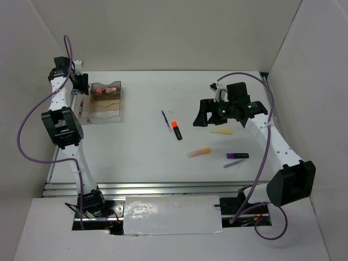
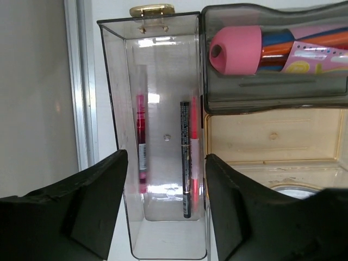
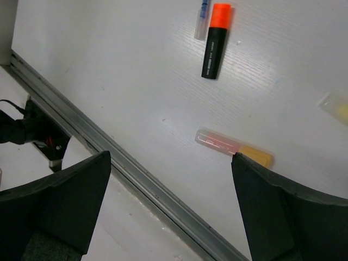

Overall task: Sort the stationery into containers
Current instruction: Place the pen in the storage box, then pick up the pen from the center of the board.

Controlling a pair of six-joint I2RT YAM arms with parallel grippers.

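The robot's right gripper will next pull back and go down over the thin purple pen (image 1: 231, 163), staying clear of the purple marker beside it, because the pen is below the gripper toward the base.
The clear organiser tray (image 1: 115, 111) stands at the far left. My left gripper (image 1: 81, 89) (image 2: 166, 163) hovers open over its narrow left compartment (image 2: 163, 81), with nothing between the fingers. In that compartment lie a thin red pen (image 2: 141, 141) and a dark pencil (image 2: 185, 157). A pink-capped tube (image 2: 236, 50) lies in the neighbouring compartment. My right gripper (image 1: 204, 117) (image 3: 171, 163) is open above the table, holding nothing. Loose on the table are an orange-capped black highlighter (image 1: 176, 129) (image 3: 216, 41), a yellow-pink marker (image 1: 199, 153) (image 3: 234, 148), a pale yellow stick (image 1: 222, 131) and a purple marker (image 1: 237, 156).
A thin blue pen (image 1: 165, 119) (image 3: 202, 19) lies beside the highlighter. A thin purple pen (image 1: 234, 163) rests just below the purple marker. A metal rail (image 1: 163, 187) (image 3: 136, 174) runs along the table's near edge. White walls close in on three sides.
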